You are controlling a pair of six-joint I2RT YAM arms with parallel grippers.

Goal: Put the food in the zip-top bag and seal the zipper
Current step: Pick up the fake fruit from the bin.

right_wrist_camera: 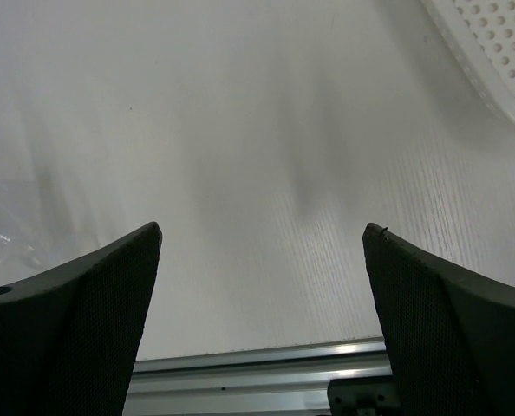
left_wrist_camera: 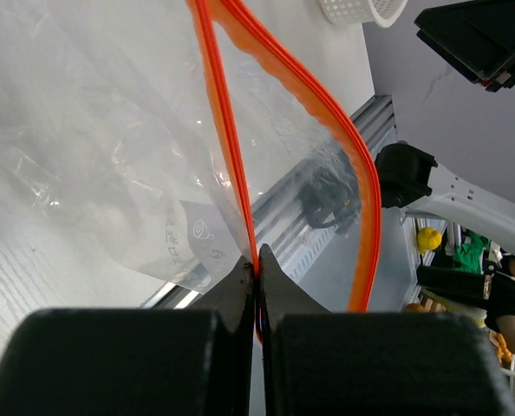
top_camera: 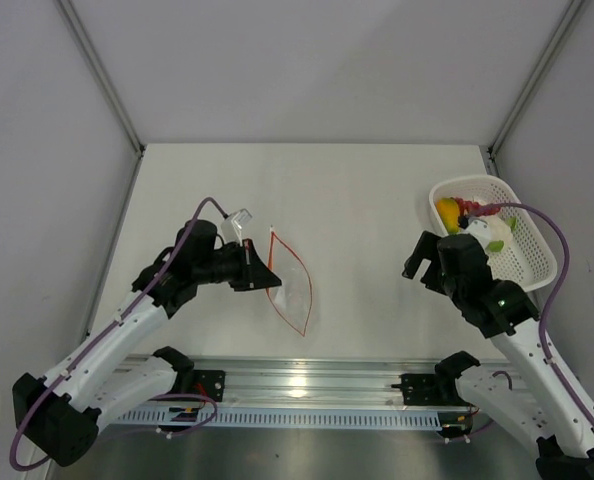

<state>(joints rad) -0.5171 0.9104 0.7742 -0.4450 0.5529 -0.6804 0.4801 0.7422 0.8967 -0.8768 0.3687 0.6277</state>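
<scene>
Next, my empty right gripper moves outward and to the right in the top view, then down onto the yellow-orange fruit, since the bag stands open.
The clear zip-top bag lies left of the table's centre, its mouth spread open into a loop by the orange-red zipper. My left gripper is shut on the near side of the zipper and pinches it between its fingertips. The zipper's other side bows away to the right. The food sits in the white basket: a yellow-orange fruit, dark red grapes, a whitish piece and a green piece. My right gripper is open and empty, left of the basket.
The basket's perforated corner shows at the top right of the right wrist view. An aluminium rail runs along the table's near edge. White walls close in the left, back and right sides.
</scene>
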